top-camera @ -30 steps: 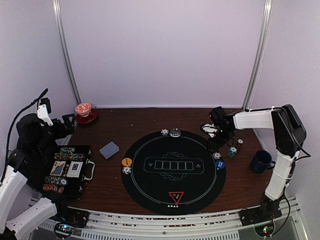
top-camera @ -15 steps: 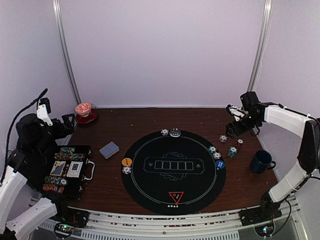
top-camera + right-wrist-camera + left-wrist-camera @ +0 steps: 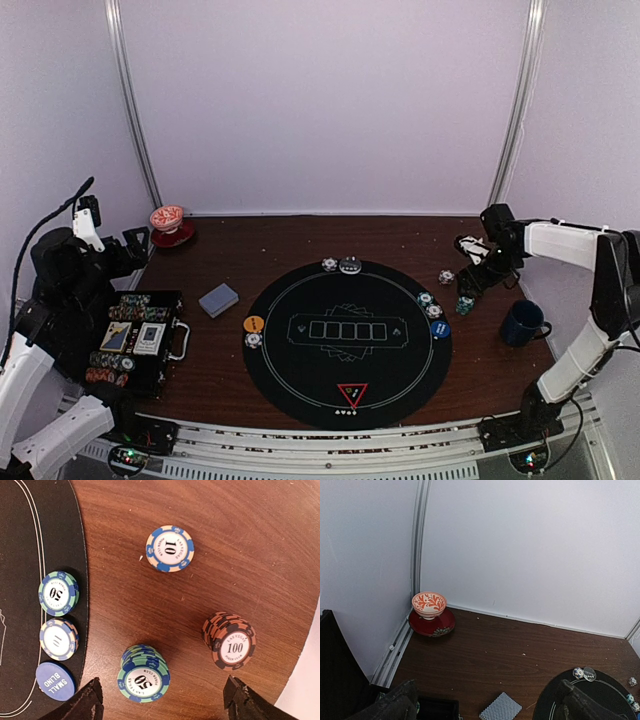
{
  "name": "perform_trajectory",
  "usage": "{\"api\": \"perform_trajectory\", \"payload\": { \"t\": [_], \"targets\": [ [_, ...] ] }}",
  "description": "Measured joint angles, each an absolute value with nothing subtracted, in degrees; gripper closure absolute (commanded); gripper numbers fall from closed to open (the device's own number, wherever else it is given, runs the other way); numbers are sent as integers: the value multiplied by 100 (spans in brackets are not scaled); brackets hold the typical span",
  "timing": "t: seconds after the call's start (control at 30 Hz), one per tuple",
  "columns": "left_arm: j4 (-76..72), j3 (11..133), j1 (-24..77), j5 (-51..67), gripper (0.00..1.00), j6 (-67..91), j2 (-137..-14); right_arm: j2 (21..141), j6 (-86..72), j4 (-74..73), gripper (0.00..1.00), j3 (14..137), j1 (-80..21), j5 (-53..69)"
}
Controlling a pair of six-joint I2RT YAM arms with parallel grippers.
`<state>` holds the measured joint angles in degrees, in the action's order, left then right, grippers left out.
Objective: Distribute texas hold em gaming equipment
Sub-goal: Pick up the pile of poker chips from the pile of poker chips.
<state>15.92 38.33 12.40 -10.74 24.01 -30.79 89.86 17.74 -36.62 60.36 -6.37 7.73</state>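
The green-blue stack is below my right gripper, off-center to the left in the wrist view, so I will move that way and go down around its top chip [image 3: 465, 303] [image 3: 144, 682].
My right gripper [image 3: 162, 705] is open and empty, hovering above the table at the mat's right edge [image 3: 470, 272]. Between and just ahead of its fingers stand a green-blue stack of 50 chips [image 3: 144, 674] and an orange-black stack of 100 chips [image 3: 230, 641]. A single 10 chip [image 3: 170, 548] lies farther on. On the black mat [image 3: 30, 540] lie a 50 chip [image 3: 58, 593], a 10 chip [image 3: 58, 639] and the blue small-blind button [image 3: 54, 681]. My left gripper [image 3: 485, 705] is open and empty, raised at the far left [image 3: 135, 245]. The grey-blue card deck [image 3: 218, 299] lies left of the mat, with the orange button [image 3: 254, 324] and the red triangle marker [image 3: 352, 392] on it.
An open black chip case [image 3: 135, 340] sits at the near left. The red-and-white cup on its saucer [image 3: 168, 222] stands in the back left corner. The dark blue mug [image 3: 522, 322] stands near right of the chip stacks. Two chips [image 3: 340, 265] lie at the mat's far edge.
My right gripper swung from the mat's right edge out to the right, then came down over the chip stacks. Two more single chips have now come into view by the mat's right edge. The left arm stayed still.
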Motion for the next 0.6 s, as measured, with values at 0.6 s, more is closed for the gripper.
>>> {"api": "perform_trajectory", "payload": {
  "t": [0.6],
  "targets": [
    [1592,3833,1240,-1074,2,2401,-3074,9432,1977,-3693,31,5913,-797,871]
  ]
}}
